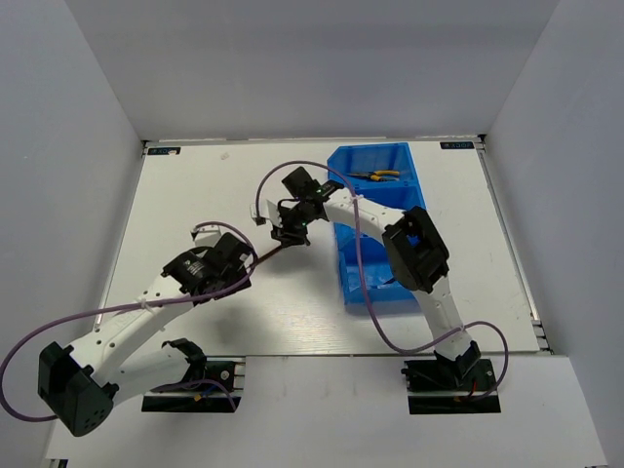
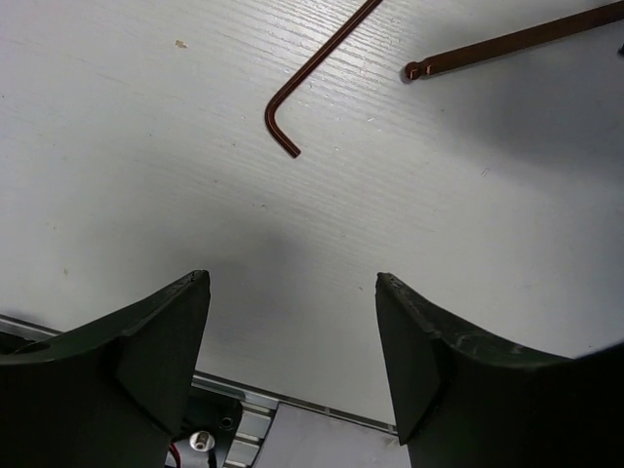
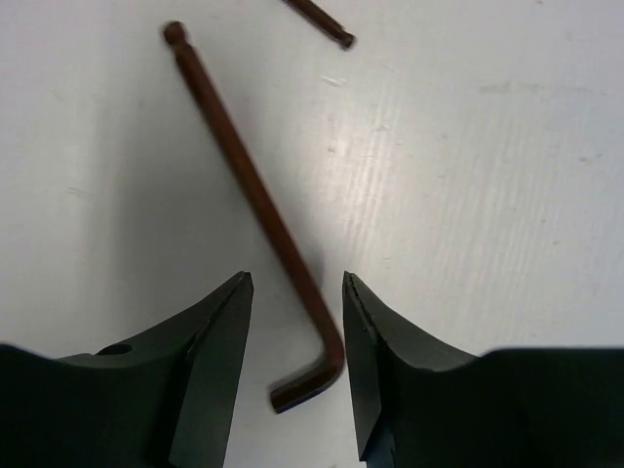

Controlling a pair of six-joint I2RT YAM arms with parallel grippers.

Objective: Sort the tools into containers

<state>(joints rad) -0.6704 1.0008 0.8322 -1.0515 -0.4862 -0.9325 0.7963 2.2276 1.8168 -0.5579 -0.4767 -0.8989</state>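
My right gripper lowers and turns onto the dark brown hex key's body beside its bend next. The key's body lies slanted between the open fingers.
A dark brown hex key lies on the white table, with its bent end between the fingers of my right gripper. That gripper is open and low over the key; it also shows in the top view. A second hex key lies ahead of my left gripper, which is open and empty; its tip also shows in the right wrist view. The first key's ball end shows in the left wrist view. Yellow-handled pliers lie in the far compartment of the blue bins. The screwdrivers are out of view.
The blue bins stand in a row right of centre, partly under my right arm. My left gripper is close to the right one, left of the bins. The table's near edge rail shows at the bottom of the left wrist view.
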